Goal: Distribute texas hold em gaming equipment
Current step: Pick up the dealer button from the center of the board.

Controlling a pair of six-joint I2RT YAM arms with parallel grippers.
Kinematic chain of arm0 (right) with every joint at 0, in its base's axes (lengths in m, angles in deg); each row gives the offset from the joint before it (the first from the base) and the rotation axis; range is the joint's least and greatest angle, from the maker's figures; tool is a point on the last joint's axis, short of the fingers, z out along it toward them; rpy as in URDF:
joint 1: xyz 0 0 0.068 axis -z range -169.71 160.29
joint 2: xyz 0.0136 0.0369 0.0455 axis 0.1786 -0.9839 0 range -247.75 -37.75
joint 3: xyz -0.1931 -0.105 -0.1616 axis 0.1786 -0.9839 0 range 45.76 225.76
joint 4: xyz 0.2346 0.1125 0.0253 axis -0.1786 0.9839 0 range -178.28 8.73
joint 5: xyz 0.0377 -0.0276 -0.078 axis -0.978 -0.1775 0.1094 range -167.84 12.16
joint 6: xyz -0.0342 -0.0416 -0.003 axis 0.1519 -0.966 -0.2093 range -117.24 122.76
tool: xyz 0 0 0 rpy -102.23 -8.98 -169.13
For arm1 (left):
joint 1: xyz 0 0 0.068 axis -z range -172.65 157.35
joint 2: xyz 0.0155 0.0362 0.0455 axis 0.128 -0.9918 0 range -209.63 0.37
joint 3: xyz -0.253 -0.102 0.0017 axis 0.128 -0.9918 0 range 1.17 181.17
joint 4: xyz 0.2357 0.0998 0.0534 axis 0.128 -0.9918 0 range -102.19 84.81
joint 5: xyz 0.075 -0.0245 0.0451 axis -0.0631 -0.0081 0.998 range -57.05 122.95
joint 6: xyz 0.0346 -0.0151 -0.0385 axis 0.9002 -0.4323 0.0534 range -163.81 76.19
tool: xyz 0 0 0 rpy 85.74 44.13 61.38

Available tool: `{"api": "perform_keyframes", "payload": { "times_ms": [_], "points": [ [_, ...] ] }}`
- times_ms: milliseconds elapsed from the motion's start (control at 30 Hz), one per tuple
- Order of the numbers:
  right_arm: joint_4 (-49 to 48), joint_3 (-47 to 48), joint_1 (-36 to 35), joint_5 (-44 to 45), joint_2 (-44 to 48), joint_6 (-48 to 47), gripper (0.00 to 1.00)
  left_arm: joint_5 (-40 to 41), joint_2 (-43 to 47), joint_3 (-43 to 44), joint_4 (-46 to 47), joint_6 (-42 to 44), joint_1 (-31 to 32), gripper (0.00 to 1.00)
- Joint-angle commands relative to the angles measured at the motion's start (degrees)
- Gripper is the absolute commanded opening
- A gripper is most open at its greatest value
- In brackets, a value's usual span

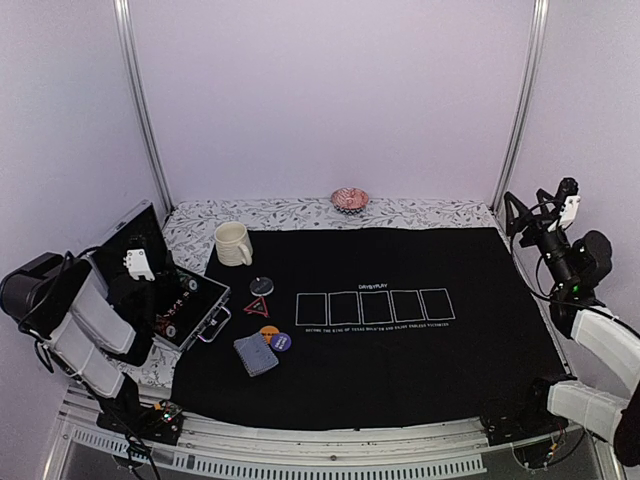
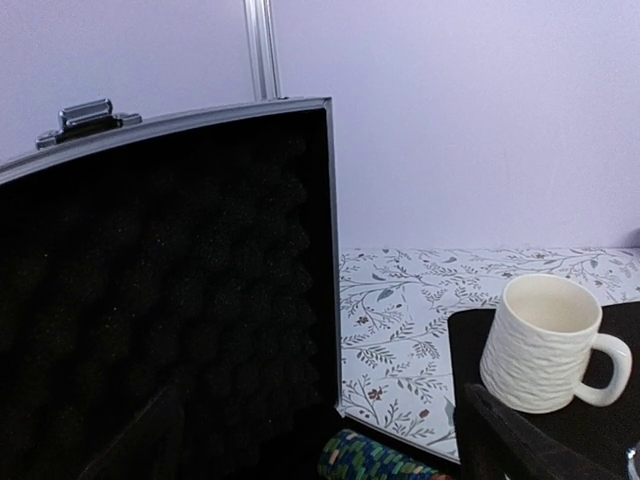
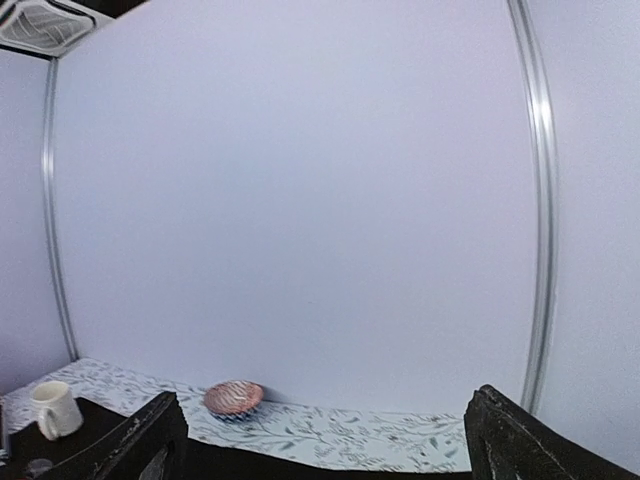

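Note:
I will swing my left gripper clear of the case and down around the transparent button (image 1: 262,285), because the button is below the gripper and to its right in the top view.
A blue-grey deck of playing cards (image 1: 256,353) lies on the black mat (image 1: 400,370), left of centre. Beside it sit an orange button (image 1: 267,330) and a purple button (image 1: 282,341). A red-outlined triangle (image 1: 257,306) and a clear button (image 1: 262,285) lie just behind them. Striped poker chips (image 2: 375,460) lie in a row inside the open case (image 1: 190,305). My left gripper (image 1: 152,278) (image 2: 320,445) hovers open over the case, holding nothing. My right gripper (image 1: 518,218) (image 3: 330,450) is raised at the far right, open and empty.
The case's foam-lined lid (image 2: 160,300) stands upright at the left. A cream mug (image 1: 233,244) (image 2: 545,345) sits at the mat's back left corner. A pink ruffled dish (image 1: 349,199) (image 3: 233,398) rests by the back wall. Five white card outlines (image 1: 375,306) mark the mat's middle.

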Motion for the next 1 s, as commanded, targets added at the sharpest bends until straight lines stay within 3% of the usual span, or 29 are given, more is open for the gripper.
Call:
{"api": "perform_keyframes", "payload": {
  "times_ms": [0, 67, 100, 133, 200, 333, 467, 600, 767, 967],
  "points": [
    [11.18, 4.26, 0.09, -14.86, 4.51, 10.02, 0.99, 0.26, -0.04, -1.77, 9.11, 2.28, 0.98, 0.97],
    [14.11, 6.47, 0.05, -19.70, 5.10, 13.33, 0.99, 15.78, 4.16, -1.00, 9.88, 7.36, 6.74, 0.98],
    [15.45, 7.51, -0.05, -21.97, 5.17, 14.24, 0.99, 17.71, 8.39, -0.60, 8.20, 10.81, 9.78, 0.98],
    [16.86, 8.58, -0.04, -23.68, 5.15, 15.40, 0.99, 14.75, 12.71, 0.32, 3.75, 14.67, 11.07, 0.98],
    [19.63, 10.39, 0.00, -26.29, 4.75, 17.53, 0.99, 11.96, 20.53, 5.18, -9.48, 17.15, 12.10, 0.98],
    [29.82, 14.61, -0.02, -25.07, 5.04, 18.12, 0.99, 17.01, 32.11, 16.87, -41.80, 6.73, 14.98, 0.98],
    [40.95, 17.48, -0.62, -21.14, 7.04, 16.98, 0.99, 10.25, 38.90, 25.39, -65.80, -5.93, 17.87, 0.98],
    [55.11, 21.00, -6.55, -8.58, 7.59, 13.65, 0.99, 2.11, 35.86, 32.66, -80.18, -8.88, 23.41, 0.98],
    [64.78, 22.14, -14.07, 0.52, 5.35, 12.27, 0.99, -3.01, 23.69, 41.22, -98.32, -8.64, 34.02, 0.98],
    [72.41, 25.95, -24.64, 14.07, -3.25, 11.58, 0.99, -12.58, 8.92, 48.20, -104.24, -6.63, 33.63, 0.98]
  ]
}}
